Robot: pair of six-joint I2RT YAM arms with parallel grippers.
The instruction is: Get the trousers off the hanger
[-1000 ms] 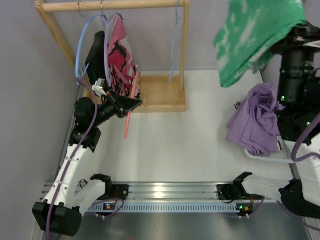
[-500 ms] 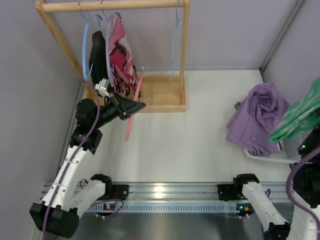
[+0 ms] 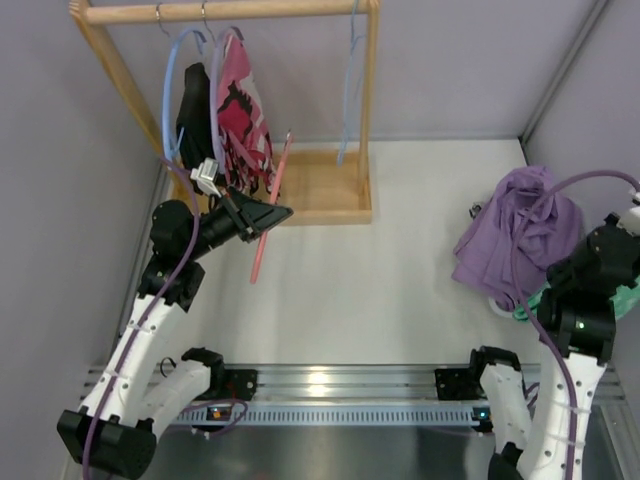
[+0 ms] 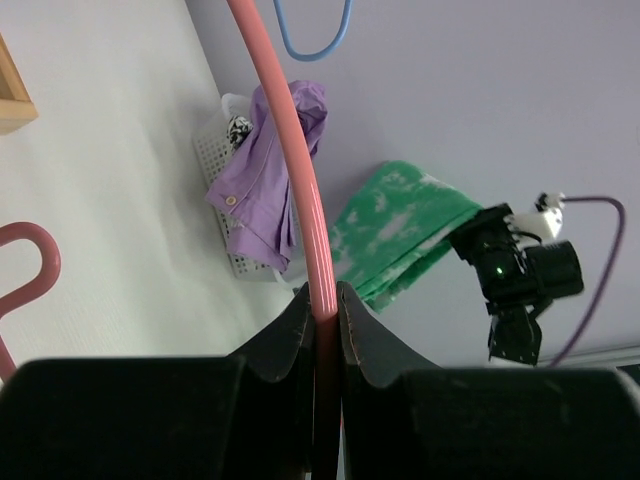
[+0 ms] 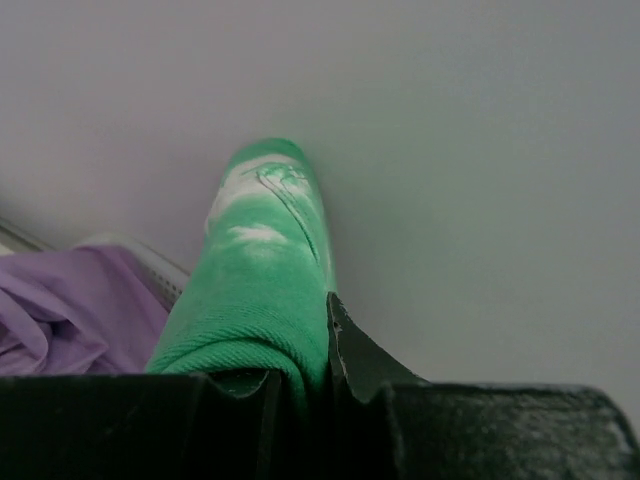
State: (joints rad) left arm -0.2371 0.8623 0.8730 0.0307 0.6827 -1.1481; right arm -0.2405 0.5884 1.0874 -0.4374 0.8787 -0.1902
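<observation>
My right gripper should next lower the trousers (image 5: pixel 265 270) away from my base, over the purple cloth on the white basket, and then it should open.
My left gripper (image 3: pixel 268 214) is shut on the thin salmon-pink hanger (image 3: pixel 270 205), which hangs bare and tilted in front of the wooden rack. In the left wrist view the hanger's rod (image 4: pixel 298 180) runs up from between the shut fingers (image 4: pixel 322 305). My right gripper (image 5: pixel 305 360) is shut on the bright green, white-blotched trousers (image 5: pixel 265 270), clear of the hanger, low at the far right by the wall. The trousers also show in the left wrist view (image 4: pixel 400 230). From above only green slivers (image 3: pixel 630 296) show behind the right arm.
The wooden rack (image 3: pixel 230 10) at the back left carries light blue hangers (image 3: pixel 172 80) and a pink-and-black garment (image 3: pixel 240 100). A purple cloth (image 3: pixel 520 235) lies heaped over a white basket (image 3: pixel 520 314) at the right. The wall is close beside the right arm.
My right arm has swung down from high at the back right to low beside the basket, carrying the trousers. My left gripper has kept the hanger, only tilting it slightly.
</observation>
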